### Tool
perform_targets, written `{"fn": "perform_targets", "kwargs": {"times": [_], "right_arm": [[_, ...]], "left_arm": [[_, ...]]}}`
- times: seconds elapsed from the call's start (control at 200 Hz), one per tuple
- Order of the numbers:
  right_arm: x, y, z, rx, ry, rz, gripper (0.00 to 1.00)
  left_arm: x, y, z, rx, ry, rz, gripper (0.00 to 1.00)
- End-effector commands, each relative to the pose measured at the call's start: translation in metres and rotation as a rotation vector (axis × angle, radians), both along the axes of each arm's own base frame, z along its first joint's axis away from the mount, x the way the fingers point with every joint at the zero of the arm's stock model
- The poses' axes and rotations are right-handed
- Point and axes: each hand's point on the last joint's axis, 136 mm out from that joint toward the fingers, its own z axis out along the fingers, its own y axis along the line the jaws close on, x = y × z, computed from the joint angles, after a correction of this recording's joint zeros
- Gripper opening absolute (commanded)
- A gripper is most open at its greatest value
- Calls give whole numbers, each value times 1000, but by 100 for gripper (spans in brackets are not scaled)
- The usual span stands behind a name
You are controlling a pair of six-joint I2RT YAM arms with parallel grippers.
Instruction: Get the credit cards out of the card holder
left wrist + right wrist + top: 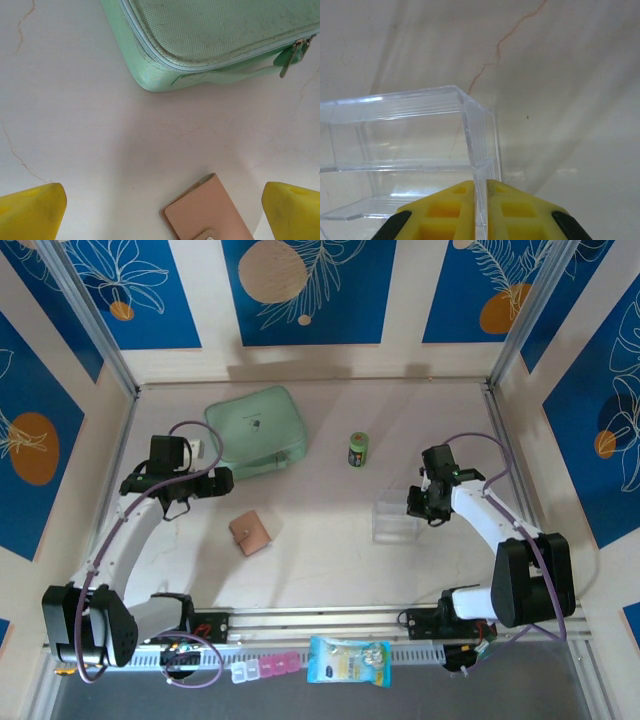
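My right gripper brings the clear box (395,522) outward to the bare table between the mint-green case and green jar next, then releases the clear box's side.
The card holder (249,533) is a tan leather wallet lying snapped shut on the table left of centre. The credit cards are hidden from view. My left gripper (214,481) hovers open just up and left of the card holder. In the left wrist view the card holder's (207,210) corner lies between the yellow fingertips (35,210), touching neither, and the left gripper (162,212) holds nothing. My right gripper (420,508) is shut on the right wall of a clear plastic box (395,522). In the right wrist view the clear box's (395,145) thin wall is pinched in the right gripper (480,200).
A mint-green zip case (257,430) lies at the back left, its corner (160,75) just beyond the card holder. A small green jar (358,449) stands at the back centre. A pink pill organiser (265,667) and a blue packet (348,660) lie past the front rail.
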Motion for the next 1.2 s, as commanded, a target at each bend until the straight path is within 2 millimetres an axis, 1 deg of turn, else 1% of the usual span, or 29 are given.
{"fn": "perform_targets", "kwargs": {"times": [0.0,0.21,0.37,0.465,0.595,0.725,0.865,0.945,1.06,1.195], "right_arm": [[4,7,3,3,2,14,10],[9,20,11,-13,-7,38,7],[19,41,21,-15,-20,61,4],[28,59,26,-20,-27,77,2],[41,93,28,-18,-28,115,1],[60,130,31,-16,-36,157,0],[82,156,31,-9,-41,181,0],[94,166,28,0,-39,188,0],[106,173,23,-2,-26,194,0],[114,181,15,9,-10,209,0]], "left_arm": [[0,-3,1,-7,-4,-16,100],[0,-3,0,-5,-2,-16,100],[0,-4,0,-7,-2,-19,100],[0,-4,1,-9,-2,-21,100],[-1,-5,0,-12,1,-24,100],[-1,-5,0,-16,3,-24,100],[-2,-6,-1,-21,5,-26,100],[-2,-6,-1,-22,5,-25,100],[-2,-6,-2,-21,7,-24,100],[-3,-6,-3,-20,12,-24,100]]}}
